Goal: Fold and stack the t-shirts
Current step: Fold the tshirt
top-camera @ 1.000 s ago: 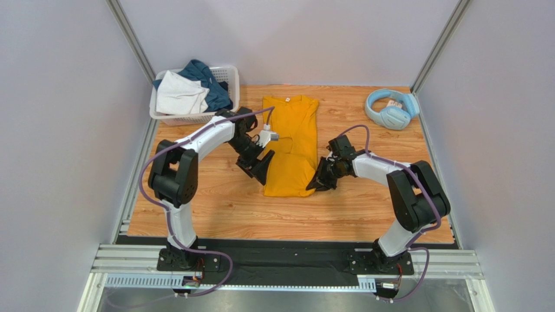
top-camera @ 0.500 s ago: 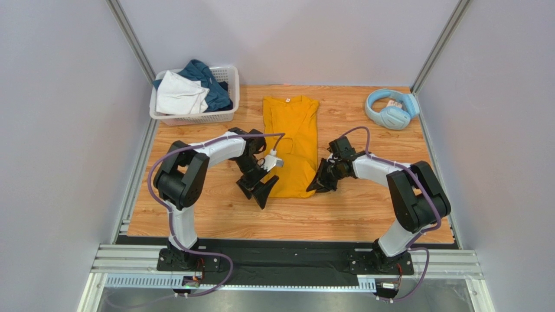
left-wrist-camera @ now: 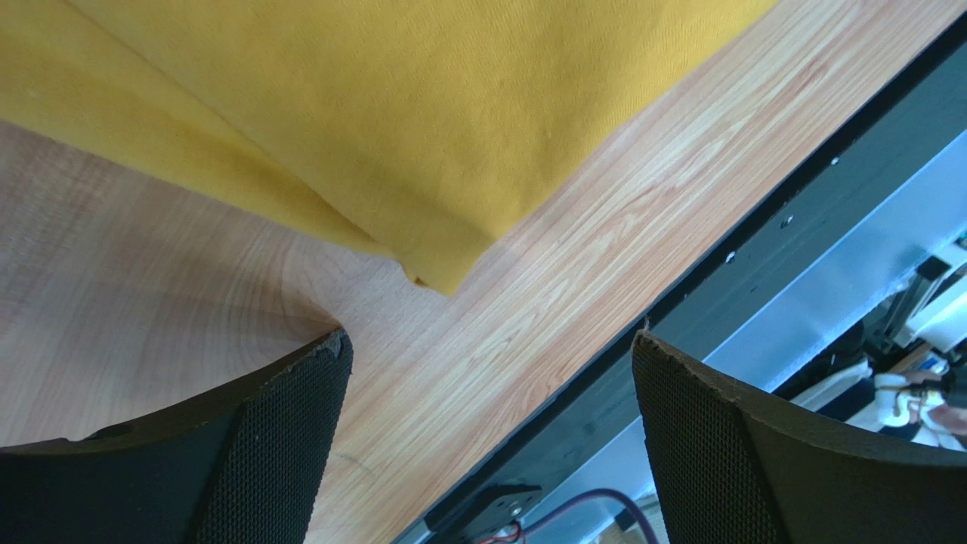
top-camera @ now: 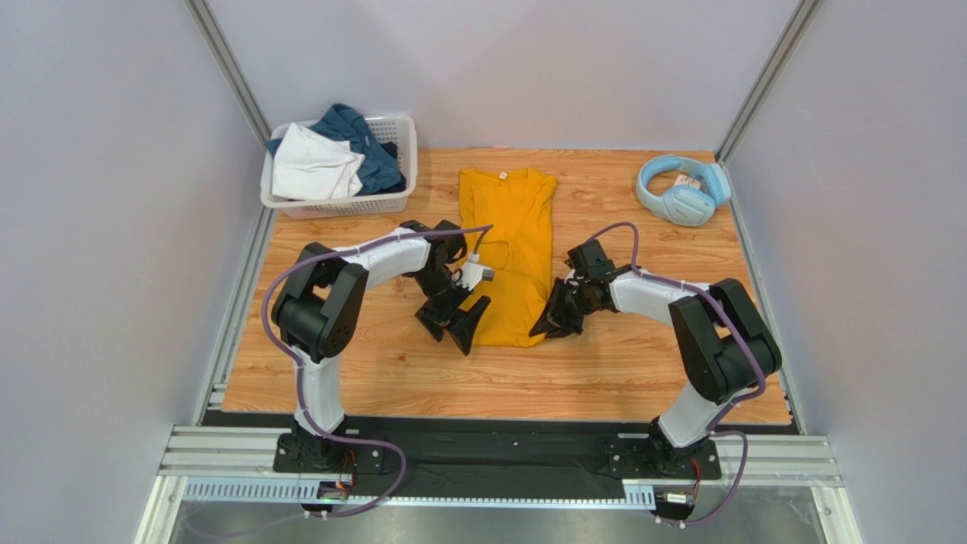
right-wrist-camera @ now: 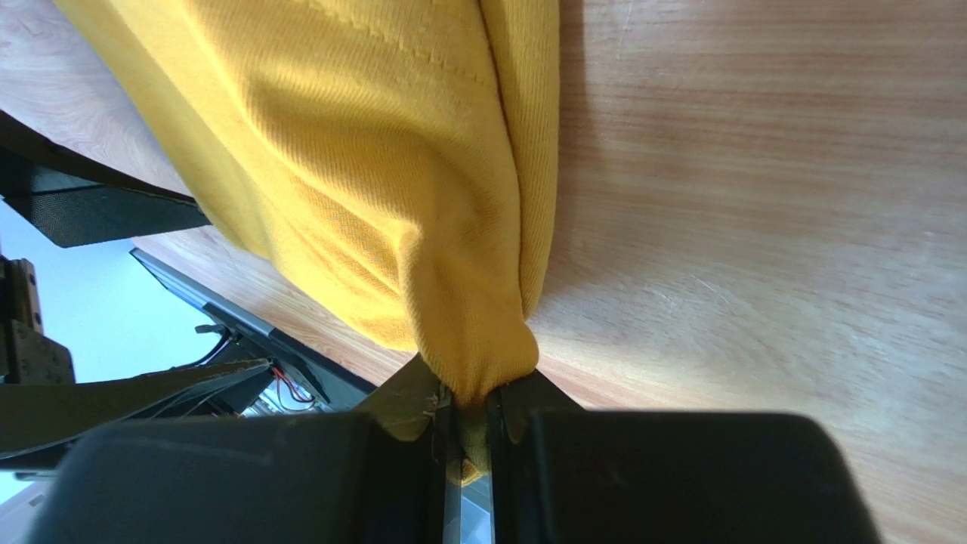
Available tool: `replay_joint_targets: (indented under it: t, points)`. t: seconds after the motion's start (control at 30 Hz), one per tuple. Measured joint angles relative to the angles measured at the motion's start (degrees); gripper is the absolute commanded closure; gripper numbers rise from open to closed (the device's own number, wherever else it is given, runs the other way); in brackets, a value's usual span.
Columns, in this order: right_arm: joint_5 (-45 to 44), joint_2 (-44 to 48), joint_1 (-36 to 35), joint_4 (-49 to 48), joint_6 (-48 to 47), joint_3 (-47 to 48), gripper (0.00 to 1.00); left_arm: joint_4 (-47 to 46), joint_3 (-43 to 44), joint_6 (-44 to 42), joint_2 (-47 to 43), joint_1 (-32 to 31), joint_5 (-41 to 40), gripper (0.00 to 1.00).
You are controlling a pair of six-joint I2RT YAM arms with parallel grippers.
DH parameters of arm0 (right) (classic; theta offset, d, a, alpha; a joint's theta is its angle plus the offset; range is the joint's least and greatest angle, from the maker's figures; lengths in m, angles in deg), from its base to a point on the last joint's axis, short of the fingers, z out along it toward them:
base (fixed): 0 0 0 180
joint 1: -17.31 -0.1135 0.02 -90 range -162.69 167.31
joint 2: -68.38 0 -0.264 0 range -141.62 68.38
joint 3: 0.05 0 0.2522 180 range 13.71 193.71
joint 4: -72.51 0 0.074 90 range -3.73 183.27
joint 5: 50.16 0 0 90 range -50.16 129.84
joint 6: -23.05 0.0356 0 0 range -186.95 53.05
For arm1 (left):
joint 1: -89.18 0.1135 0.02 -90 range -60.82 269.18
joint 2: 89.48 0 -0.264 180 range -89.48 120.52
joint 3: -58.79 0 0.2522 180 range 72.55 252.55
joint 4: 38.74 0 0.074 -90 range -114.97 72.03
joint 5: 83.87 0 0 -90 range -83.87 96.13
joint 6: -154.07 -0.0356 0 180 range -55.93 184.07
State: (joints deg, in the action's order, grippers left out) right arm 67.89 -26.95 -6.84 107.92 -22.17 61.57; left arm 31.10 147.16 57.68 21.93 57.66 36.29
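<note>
Next, my right gripper lifts the hem corner, carries it outward onto the shirt's collar end (top-camera: pixel 536 186) and releases it, as the shirt is folded only lengthwise.
A mustard-yellow t-shirt (top-camera: pixel 510 244) lies folded lengthwise on the wooden table, collar toward the back. My right gripper (top-camera: pixel 553 323) is shut on the shirt's near right hem corner (right-wrist-camera: pixel 471 340), the cloth bunched between its fingers. At the shirt's near left corner (left-wrist-camera: pixel 448 272) my left gripper (top-camera: pixel 454 329) stands open, with nothing between its fingers (left-wrist-camera: pixel 284 442) and bare wood under them. A white t-shirt (top-camera: pixel 312 162) and a dark teal-blue one (top-camera: pixel 366 142) lie heaped in the basket.
A white lattice basket (top-camera: pixel 392 198) stands at the back left corner of the table. Light-blue headphones (top-camera: pixel 679 189) lie at the back right. Grey walls close in both sides, and a black rail (top-camera: pixel 499 422) runs along the table's near edge.
My left gripper has opened wide and slid from the shirt's left edge down toward its near left corner. The right gripper kept its hold and shifted slightly left.
</note>
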Motion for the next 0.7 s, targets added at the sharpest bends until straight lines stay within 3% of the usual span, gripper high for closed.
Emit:
replay_joint_targets:
  t: [0.13, 0.4, 0.6, 0.67, 0.7]
  points:
    - [0.35, -0.37, -0.28, -0.2, 0.04, 0.0, 0.96, -1.55, 0.68, 1.99, 0.35, 0.02, 0.22, 0.02]
    - [0.92, -0.37, -0.5, -0.52, 0.26, 0.09, 0.98, -2.6, 5.03, 5.9, 4.37, 0.2, 1.66, 0.23]
    - [1.05, -0.37, -0.5, -0.59, 0.44, 0.09, 0.99, -4.63, 4.31, 6.95, 4.81, 0.46, 2.1, 0.44]
    - [1.09, -0.37, -0.5, -0.61, 0.44, 0.09, 0.99, -5.7, 3.21, 7.1, 4.5, 0.55, 2.4, 0.56]
    - [1.16, -0.39, -0.5, -0.63, 0.44, 0.09, 0.99, -6.56, 2.32, 6.91, 4.15, 0.61, 2.23, 0.67]
